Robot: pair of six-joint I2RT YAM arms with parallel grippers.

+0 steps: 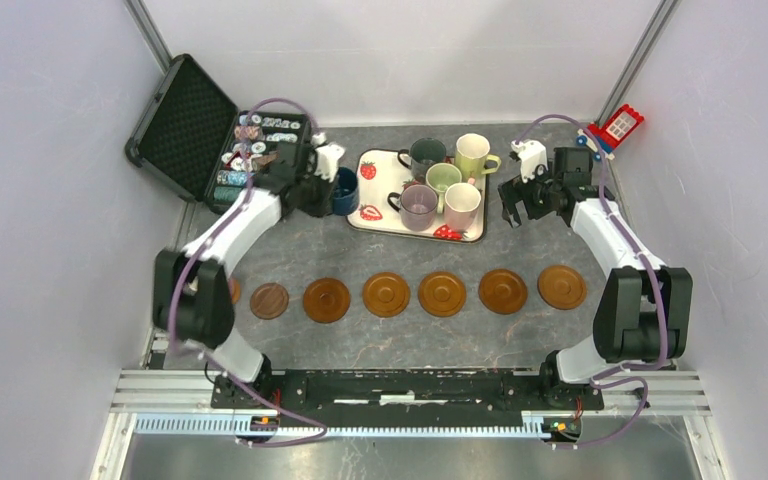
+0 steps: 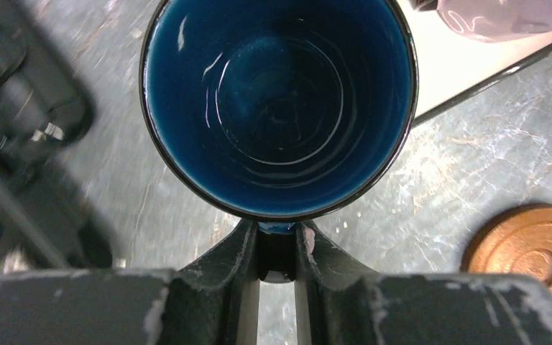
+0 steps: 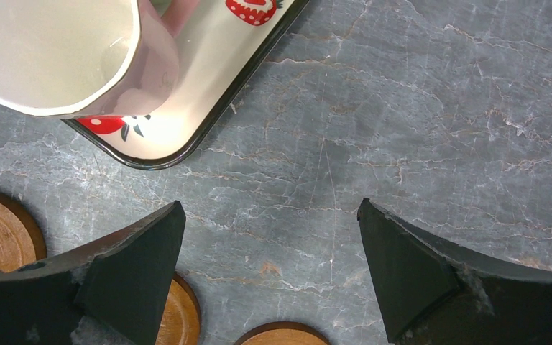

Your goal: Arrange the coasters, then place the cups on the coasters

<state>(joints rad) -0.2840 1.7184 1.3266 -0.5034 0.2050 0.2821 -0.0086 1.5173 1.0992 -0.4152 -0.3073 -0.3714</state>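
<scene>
My left gripper brings the navy blue cup [image 1: 346, 190] back next, lowers it and releases it on the darker coaster [image 1: 269, 301], still empty, which lies back and below the gripper.
My left gripper [image 1: 332, 190] [image 2: 277, 230] is shut on the handle of the navy blue cup [image 1: 346, 190] [image 2: 280, 108], which is just left of the tray. Five more cups stand on the strawberry-print tray [image 1: 370, 215]: dark grey-green [image 1: 426, 155], yellow-green [image 1: 473, 153], light green [image 1: 443, 178], mauve [image 1: 418, 205] and pink [image 1: 461, 205] [image 3: 57, 50]. Several brown coasters lie in a row across the table, from a darker one [image 1: 269, 300] to the rightmost [image 1: 561, 287]; another [image 1: 233, 290] is partly hidden behind my left arm. My right gripper [image 1: 520, 205] [image 3: 269, 215] hangs open and empty right of the tray.
An open black case [image 1: 185, 125] holding poker chips sits at the back left, close to my left arm. A red toy house [image 1: 618, 125] stands in the back right corner. Grey walls close in on both sides.
</scene>
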